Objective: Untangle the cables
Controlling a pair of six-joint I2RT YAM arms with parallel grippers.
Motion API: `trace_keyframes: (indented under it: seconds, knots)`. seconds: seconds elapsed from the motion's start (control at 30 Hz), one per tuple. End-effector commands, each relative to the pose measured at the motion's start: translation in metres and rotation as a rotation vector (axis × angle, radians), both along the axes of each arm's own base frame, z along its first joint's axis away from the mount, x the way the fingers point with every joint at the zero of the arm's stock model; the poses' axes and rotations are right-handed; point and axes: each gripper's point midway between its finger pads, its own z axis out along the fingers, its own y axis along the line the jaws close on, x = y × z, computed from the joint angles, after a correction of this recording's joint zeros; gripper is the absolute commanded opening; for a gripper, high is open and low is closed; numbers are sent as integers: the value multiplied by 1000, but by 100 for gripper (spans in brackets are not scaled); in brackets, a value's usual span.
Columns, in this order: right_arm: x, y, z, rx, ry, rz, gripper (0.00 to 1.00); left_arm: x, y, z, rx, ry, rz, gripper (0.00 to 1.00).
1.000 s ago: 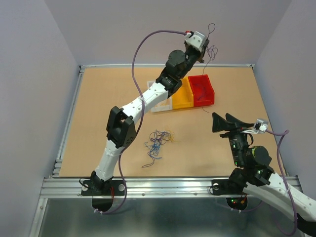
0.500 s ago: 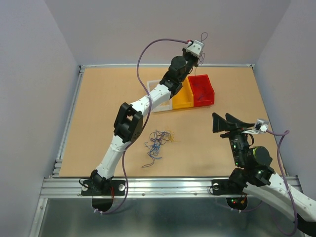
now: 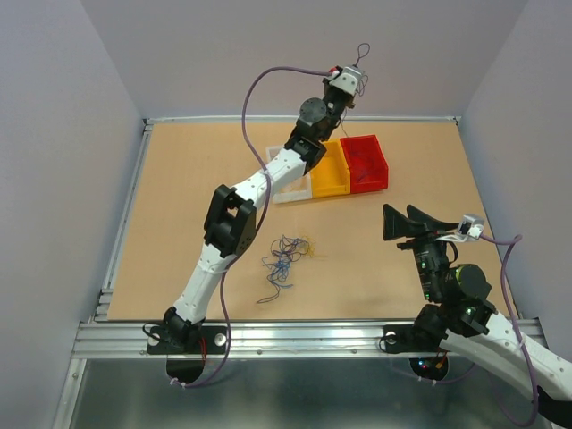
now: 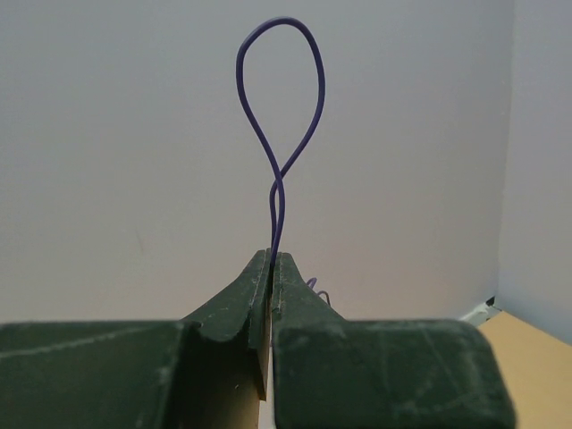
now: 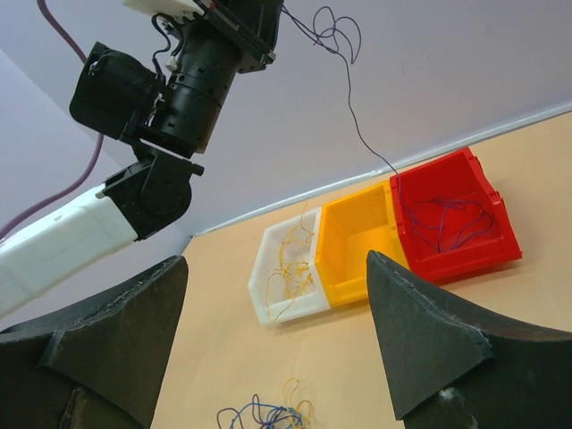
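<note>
My left gripper tilts downward next and lowers over the red bin (image 3: 365,163) to release the purple cable, since that bin stands below it, where the loose end hangs.
My left gripper (image 3: 356,68) is raised high over the back of the table, above the bins, and is shut on a thin purple cable (image 4: 278,210). The cable stands up from the jaws as a loop. In the right wrist view its long tail (image 5: 349,100) hangs down from the left gripper (image 5: 268,11) to the back rim of the red bin (image 5: 465,255). A tangle of blue, purple and yellow cables (image 3: 284,259) lies mid-table. My right gripper (image 3: 399,210) hovers open at the right, holding nothing, apart from the tangle (image 5: 268,413).
Three bins stand in a row at the back: white bin (image 3: 288,191) with yellow wires, yellow bin (image 3: 329,186), and red bin (image 3: 368,184) holding purple and blue wires. Grey walls enclose the table. A metal rail runs along the near edge.
The left arm has swung a little left and back, carrying the purple cable with it, so the loop now stands a little further left. The right arm has not moved.
</note>
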Motion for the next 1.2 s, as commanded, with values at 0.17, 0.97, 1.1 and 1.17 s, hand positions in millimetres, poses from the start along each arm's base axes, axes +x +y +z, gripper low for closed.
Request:
trace_keyframes:
  seconds: [0.17,0.97,1.1,1.17]
  knots:
    - [0,3,-1,5,-4,11,86,-33,-12,11,3,-3,-78,0]
    - [1,2,-5,2,2,2,85,-39,-57,-179,277,585,-168,0]
    - [2,3,-7,-4,9,-4,85,-43,-71,-209,289,651,-226,0]
    - [3,2,-7,-3,12,-11,85,-46,-79,-227,292,697,-254,0]
